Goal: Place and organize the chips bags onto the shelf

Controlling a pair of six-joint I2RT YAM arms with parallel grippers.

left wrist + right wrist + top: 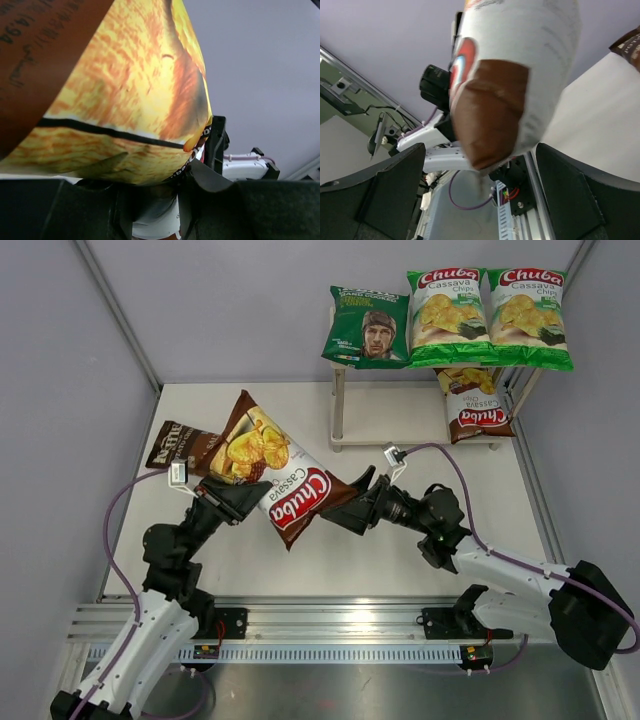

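The right gripper slides its open fingers left in the top view over the bag's loose brown end (318,516) (492,110) next, since the end lies that way.
My left gripper (243,502) is shut on a brown "Chuba" bag (285,475) and holds it tilted above the table. The bag fills the left wrist view (125,100), and its lower part sits between the left gripper's (155,207) fingers. My right gripper (347,502) is open at the bag's right end. In the right wrist view the bag (520,75) hangs between its wide-open fingers (395,185) without touching them. The shelf (339,405) stands at the back right. Its top tier holds the dark green "REAL" bag (367,328) and two green-white "Chuba" bags (447,305) (525,310). Another brown "Chuba" bag (475,405) is on the lower tier. The "Sea Salt" bag (180,443) lies on the table at the left.
Grey walls close in the white table (420,560) on three sides. An aluminium rail (330,625) with the arm bases runs along the near edge. Purple cables (470,485) loop off both arms.
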